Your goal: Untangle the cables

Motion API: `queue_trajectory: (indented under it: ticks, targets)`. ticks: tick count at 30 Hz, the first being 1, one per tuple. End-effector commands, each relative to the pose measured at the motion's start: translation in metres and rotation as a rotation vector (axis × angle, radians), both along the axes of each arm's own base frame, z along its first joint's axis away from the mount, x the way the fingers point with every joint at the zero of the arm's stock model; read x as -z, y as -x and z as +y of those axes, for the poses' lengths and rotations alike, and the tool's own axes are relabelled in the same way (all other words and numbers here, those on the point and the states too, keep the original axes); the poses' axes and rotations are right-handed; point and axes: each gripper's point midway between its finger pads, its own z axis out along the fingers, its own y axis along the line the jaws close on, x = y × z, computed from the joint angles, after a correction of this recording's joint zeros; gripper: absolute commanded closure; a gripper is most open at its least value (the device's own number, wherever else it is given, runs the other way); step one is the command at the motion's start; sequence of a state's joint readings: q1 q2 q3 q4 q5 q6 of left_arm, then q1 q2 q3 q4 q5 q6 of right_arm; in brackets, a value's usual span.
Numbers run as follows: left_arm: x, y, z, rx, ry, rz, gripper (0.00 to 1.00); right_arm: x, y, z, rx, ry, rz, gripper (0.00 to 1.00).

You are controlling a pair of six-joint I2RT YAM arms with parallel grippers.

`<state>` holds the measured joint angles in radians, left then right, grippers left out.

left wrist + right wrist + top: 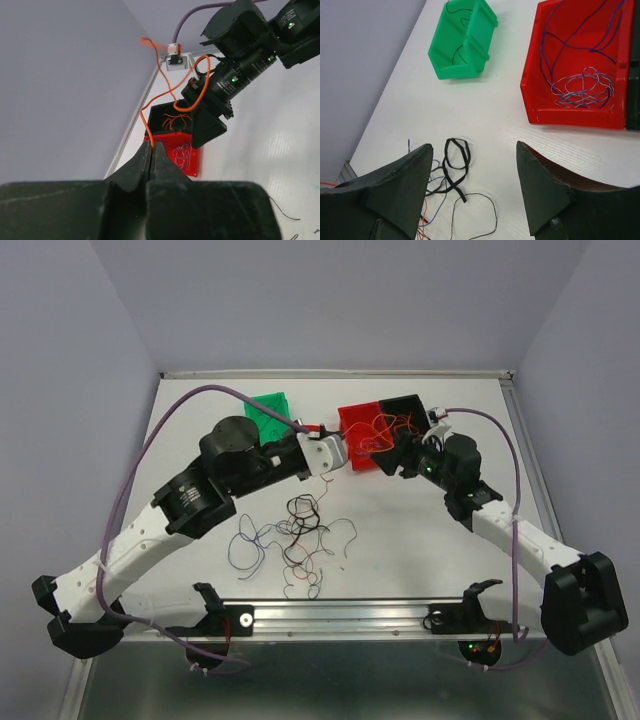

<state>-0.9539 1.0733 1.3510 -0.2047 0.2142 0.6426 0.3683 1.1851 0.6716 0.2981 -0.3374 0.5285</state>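
Next, my right gripper moves down and to the left in the top view onto the black cable's far loop, which lies clear of the thinner cable pieces.
My left gripper (151, 146) is shut on a thin orange cable (148, 42) that rises from its tips and loops across the right arm. It hovers by the red bin (360, 430), which holds blue-purple cables (582, 87). The black bin (170, 111) behind holds orange cables. Loose cables (300, 535) in black, blue-purple and orange lie tangled on the white table. My right gripper (472, 165) is open above the table, with nothing between its fingers (405, 185). A flat black cable loop (455, 160) lies below it.
A green bin (270, 412) with black strands stands at the back left of the red bin. Both arms meet close together near the red and black bins. The table's metal front rail (350, 615) runs along the near edge.
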Motion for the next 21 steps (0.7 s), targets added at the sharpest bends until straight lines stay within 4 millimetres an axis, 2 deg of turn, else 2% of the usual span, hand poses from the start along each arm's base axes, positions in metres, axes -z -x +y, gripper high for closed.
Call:
queue_trajectory:
  ticks: [1, 3, 4, 6, 7, 9, 10, 12, 13, 15, 16, 17, 18, 19, 21]
  targets:
    - [-0.004, -0.015, 0.001, -0.089, -0.004, 0.042, 1.00, -0.030, 0.008, 0.007, -0.049, -0.057, -0.133, 0.27]
    - [-0.017, -0.028, 0.000, -0.145, 0.023, 0.025, 1.00, -0.039, 0.015, 0.015, -0.104, -0.088, -0.181, 0.27]
    - [-0.034, -0.035, 0.000, -0.178, 0.049, 0.008, 1.00, -0.034, 0.019, 0.017, -0.122, -0.096, -0.178, 0.26]
    - [-0.055, -0.043, 0.004, -0.231, 0.088, -0.012, 1.00, -0.042, 0.024, 0.023, -0.160, -0.125, -0.227, 0.26]
    - [-0.075, -0.050, 0.008, -0.270, 0.123, -0.032, 1.00, -0.041, 0.030, 0.030, -0.198, -0.139, -0.238, 0.25]
    - [-0.097, -0.054, 0.013, -0.305, 0.157, -0.054, 1.00, -0.039, 0.034, 0.039, -0.232, -0.143, -0.242, 0.25]
    - [-0.122, -0.054, 0.018, -0.323, 0.203, -0.079, 1.00, -0.036, 0.035, 0.043, -0.249, -0.129, -0.252, 0.25]
    - [-0.145, -0.057, 0.030, -0.375, 0.243, -0.106, 1.00, -0.030, 0.041, 0.061, -0.296, -0.111, -0.249, 0.25]
    - [-0.167, -0.056, 0.040, -0.403, 0.289, -0.129, 1.00, -0.027, 0.050, 0.074, -0.338, -0.092, -0.263, 0.25]
    - [-0.189, -0.054, 0.053, -0.434, 0.339, -0.159, 1.00, -0.011, 0.051, 0.087, -0.365, -0.051, -0.239, 0.25]
    - [-0.208, -0.049, 0.066, -0.452, 0.385, -0.183, 1.00, -0.013, 0.048, 0.098, -0.358, -0.013, -0.261, 0.25]
    - [-0.217, -0.046, 0.075, -0.472, 0.413, -0.200, 1.00, 0.004, 0.045, 0.100, -0.342, 0.041, -0.201, 0.25]
    - [-0.225, -0.042, 0.082, -0.478, 0.430, -0.218, 1.00, 0.023, 0.035, 0.102, -0.300, 0.091, -0.154, 0.26]
    - [-0.232, -0.038, 0.089, -0.481, 0.451, -0.229, 1.00, 0.021, 0.029, 0.108, -0.295, 0.104, -0.154, 0.26]
    - [-0.242, -0.025, 0.106, -0.477, 0.492, -0.249, 1.00, 0.040, 0.026, 0.116, -0.288, 0.141, -0.093, 0.27]
